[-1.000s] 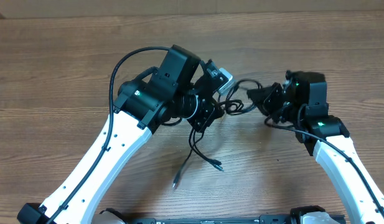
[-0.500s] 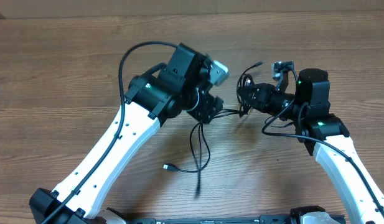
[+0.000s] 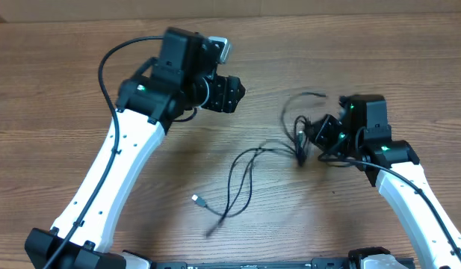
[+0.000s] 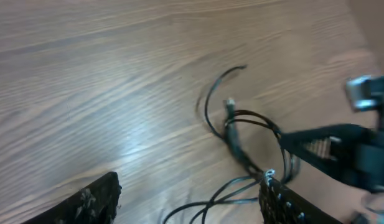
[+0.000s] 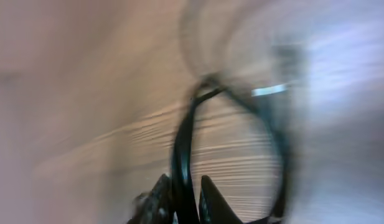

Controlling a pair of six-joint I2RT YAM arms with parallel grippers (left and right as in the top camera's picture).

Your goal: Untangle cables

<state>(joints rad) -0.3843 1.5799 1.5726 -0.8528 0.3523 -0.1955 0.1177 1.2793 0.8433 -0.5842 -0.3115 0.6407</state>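
Note:
Next, my left gripper swings toward the right in the overhead view and lowers with open fingers onto the tangled part of the cables. Several cable pieces bunch together there.
The thin black cables (image 3: 245, 168) lie in loose loops on the wooden table, with a small plug (image 3: 195, 199) at the lower left end. Their tangled part (image 3: 299, 142) sits at my right gripper (image 3: 314, 134). The blurred right wrist view shows that gripper (image 5: 187, 186) shut on a black cable strand (image 5: 182, 143) running up between its jaw tips. My left gripper (image 3: 234, 93) hangs open up and to the left, apart from the cables. In the left wrist view, its fingers (image 4: 92, 199) stand wide with only cable loops (image 4: 241, 130) on the table below.
The table (image 3: 66, 90) is bare wood. The right arm's gripper body (image 4: 341, 146) shows at the right edge of the left wrist view. Thick black arm wires run along both white arms (image 3: 110, 172).
My left gripper opened, let go of the cables and swung up and to the left. The freed loops dropped flat onto the table. The right gripper shifted slightly down, still on its strand.

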